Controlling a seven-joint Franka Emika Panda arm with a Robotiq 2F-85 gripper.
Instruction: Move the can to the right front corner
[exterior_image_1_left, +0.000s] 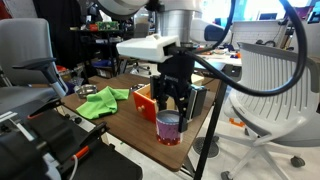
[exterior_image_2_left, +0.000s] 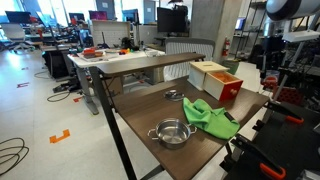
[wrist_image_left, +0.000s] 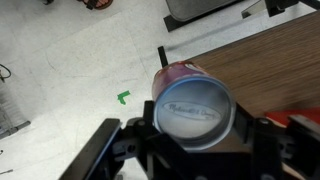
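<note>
The bare near corner of the dark brown table lies below the gripper, so the gripper will next move down toward that corner and release the can (exterior_image_1_left: 169, 128).
The can (exterior_image_1_left: 169, 128), small with purplish-red sides and a silvery top, sits between the fingers of my gripper (exterior_image_1_left: 170, 108). It is at the near corner of the dark brown table (exterior_image_1_left: 120, 112), above the black metal leg (exterior_image_1_left: 205, 140). In the wrist view the can's silvery top (wrist_image_left: 190, 100) fills the space between the two black fingers of my gripper (wrist_image_left: 192, 125). The table's edge and corner (wrist_image_left: 250, 60) lie just behind it. I cannot tell whether the can touches the tabletop. The can and the gripper also show in the exterior view with the bowl.
An orange-and-tan wooden box (exterior_image_1_left: 146, 100) stands right behind the gripper and also shows in an exterior view (exterior_image_2_left: 215, 80). A green cloth (exterior_image_2_left: 210, 118) and a shallow metal bowl (exterior_image_2_left: 172, 132) lie on the table. Office chairs (exterior_image_1_left: 265, 80) flank the table. Floor lies past the corner (wrist_image_left: 90, 60).
</note>
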